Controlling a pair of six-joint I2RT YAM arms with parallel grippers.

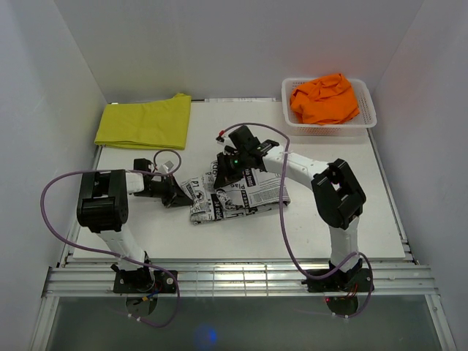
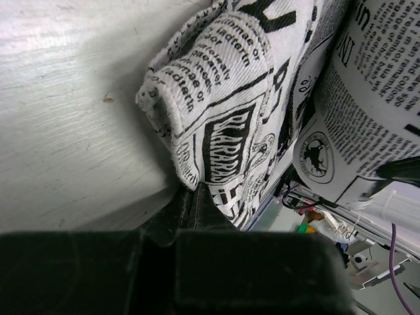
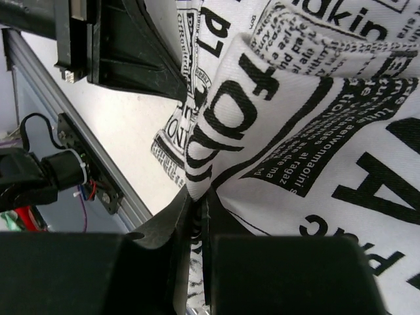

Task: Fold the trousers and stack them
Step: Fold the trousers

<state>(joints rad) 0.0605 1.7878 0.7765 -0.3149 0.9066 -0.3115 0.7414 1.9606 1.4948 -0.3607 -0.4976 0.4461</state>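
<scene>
My right gripper will carry the trousers' fold over to their pinched edge (image 1: 190, 193) (image 3: 191, 90) and release it, since that edge lies to the gripper's left in the top view.
The newspaper-print trousers (image 1: 238, 196) lie bunched in the middle of the table. My left gripper (image 1: 183, 195) is shut on their left edge; the left wrist view shows the print cloth (image 2: 230, 98) pinched between its dark fingers (image 2: 197, 210). My right gripper (image 1: 223, 170) is shut on the upper edge of the same trousers (image 3: 295, 131), with a fold of cloth held between its fingers (image 3: 177, 216). The yellow trousers (image 1: 145, 121) lie folded flat at the back left. The orange trousers (image 1: 325, 97) lie heaped in the basket.
A white lattice basket (image 1: 365, 123) stands at the back right corner. White walls close in the table on three sides. A metal rail (image 1: 234, 281) runs along the near edge. Purple cables loop from both arms.
</scene>
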